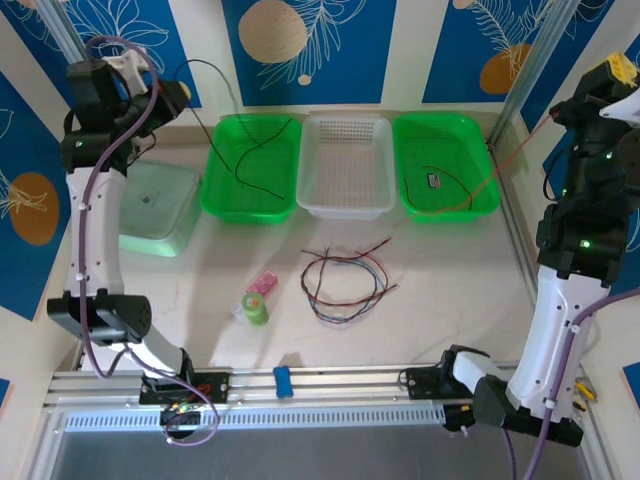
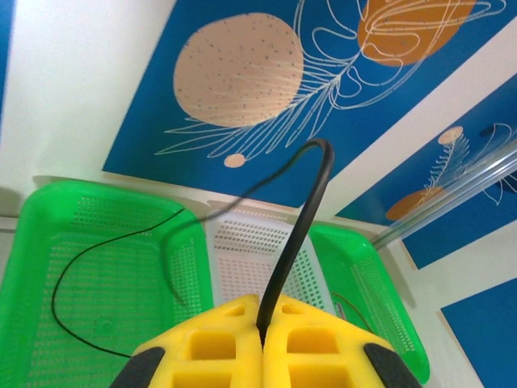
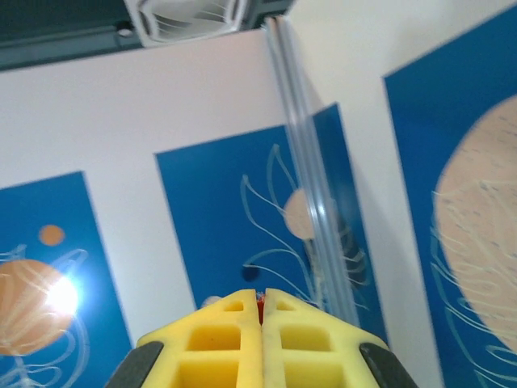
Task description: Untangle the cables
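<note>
The green basket by the pale green box lies below my left gripper. My left gripper should move down and across, over that basket, and release the cable.
A loose tangle of cables (image 1: 345,282), black, red and blue-grey, lies in the middle of the table. My left gripper (image 1: 178,93) is raised at the back left, its yellow fingers (image 2: 218,339) shut on a black cable (image 2: 296,234). That black cable (image 1: 245,150) arcs down into the left green basket (image 1: 215,190). My right gripper (image 1: 612,78) is raised at the far right, shut on a red-orange cable (image 3: 260,302) whose end shows between the pads. This red-orange cable (image 1: 515,152) slants down over the right green basket (image 1: 480,165), its far end past the rim.
A white basket (image 1: 348,165) sits between the two green ones. A pale green box (image 1: 160,205) stands at the left. A green tape roll (image 1: 255,308) and a pink item (image 1: 262,283) lie left of the tangle. A small black part (image 1: 433,180) rests in the right basket.
</note>
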Robot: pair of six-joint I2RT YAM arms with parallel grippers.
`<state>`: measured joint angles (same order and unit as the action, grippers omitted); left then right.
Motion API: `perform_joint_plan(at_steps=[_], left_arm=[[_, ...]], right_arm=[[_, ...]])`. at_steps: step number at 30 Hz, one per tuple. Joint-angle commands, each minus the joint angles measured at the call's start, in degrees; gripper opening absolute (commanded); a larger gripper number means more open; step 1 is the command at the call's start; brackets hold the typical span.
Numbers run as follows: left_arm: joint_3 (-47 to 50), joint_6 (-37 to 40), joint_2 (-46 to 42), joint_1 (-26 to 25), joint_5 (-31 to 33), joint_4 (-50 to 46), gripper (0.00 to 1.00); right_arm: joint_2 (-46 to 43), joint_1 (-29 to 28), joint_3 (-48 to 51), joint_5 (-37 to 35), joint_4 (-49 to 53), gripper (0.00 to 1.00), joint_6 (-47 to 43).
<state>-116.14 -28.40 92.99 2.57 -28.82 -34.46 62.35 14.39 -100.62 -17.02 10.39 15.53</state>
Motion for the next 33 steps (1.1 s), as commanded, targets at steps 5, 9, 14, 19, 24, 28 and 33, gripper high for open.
perform_joint_plan(at_steps=[5, 9, 14, 19, 24, 28, 33], left_arm=[[-3.73, 3.01, 3.41, -2.51, 5.97, -3.25, 0.0], [-2.95, 6.75, 7.49, -4.07, 9.16, -3.98, 0.0], [-2.76, 7.32, 11.95, -5.89, 10.79, -0.35, 0.0], [-6.5, 8.43, 18.72, -6.52, 11.16, -1.99, 0.0], [-5.33, 10.5, 22.75, -8.37, 14.89, -0.52, 0.0], [-4.29, 11.43, 27.14, -10.09, 18.39, 0.09, 0.0], [-8.41, 10.12, 34.95, -11.4, 18.99, -4.46, 0.0]], right_arm=[[1.97, -6.57, -5.84, 2.69, 1.1, 0.0, -1.58], [3.23, -7.37, -8.9, 2.16, 2.35, 0.0, -4.92], [3.83, -8.32, -12.45, 0.42, 2.61, 0.0, -9.11], [3.66, -8.62, -12.5, 1.8, 3.4, 0.0, -7.66], [5.19, -9.4, -14.59, 2.79, 3.75, 0.0, -8.74], [6.92, -9.56, -16.33, 3.7, 3.32, 0.0, -7.96], [8.69, -10.66, -16.54, 4.59, 2.99, 0.0, -7.81]])
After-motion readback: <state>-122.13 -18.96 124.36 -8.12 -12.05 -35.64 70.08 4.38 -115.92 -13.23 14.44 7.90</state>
